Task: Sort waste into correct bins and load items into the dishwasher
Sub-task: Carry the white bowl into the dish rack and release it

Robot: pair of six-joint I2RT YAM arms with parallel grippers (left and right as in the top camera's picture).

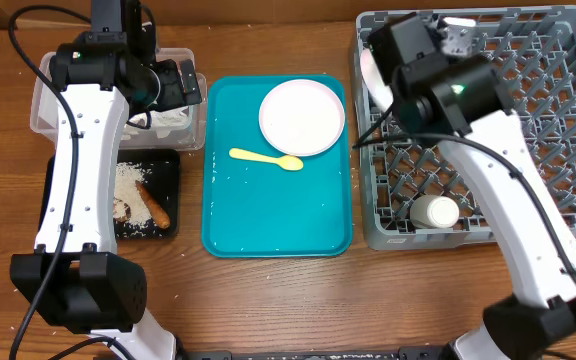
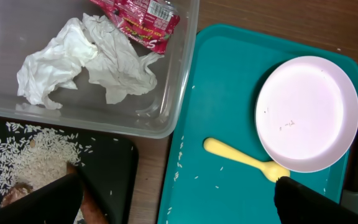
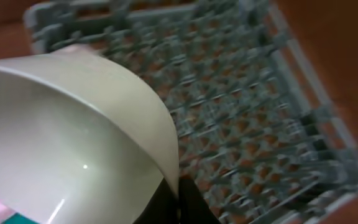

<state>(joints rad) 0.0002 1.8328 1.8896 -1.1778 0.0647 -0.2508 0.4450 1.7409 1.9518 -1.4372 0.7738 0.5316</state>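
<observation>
My right gripper should next tilt and lower the white bowl onto the rack's wires by the teal tray (image 1: pixel 278 225) to release the bowl's rim, as the pegs are below.
My right gripper (image 3: pixel 178 199) is shut on the rim of a white bowl (image 3: pixel 73 137), held over the left edge of the grey dish rack (image 1: pixel 528 120); the bowl shows beside the arm in the overhead view (image 1: pixel 371 72). A small white cup (image 1: pixel 435 211) lies in the rack. My left gripper (image 2: pixel 176 202) is open and empty above the clear tub (image 2: pixel 179 68), which holds the crumpled napkin (image 2: pixel 86 59) and the red-and-white wrapper (image 2: pixel 143 17). The black tray (image 1: pixel 163 185) holds rice (image 1: pixel 131 185) and brown chunks (image 1: pixel 156 206). The white plate (image 1: pixel 302 117) and yellow spoon (image 1: pixel 266 158) lie on the teal tray (image 1: pixel 278 225).
Stray rice grains lie scattered on the teal tray (image 2: pixel 229 118). The wooden table (image 1: pixel 268 300) runs along the front. The rack's upright pegs fill the right side.
</observation>
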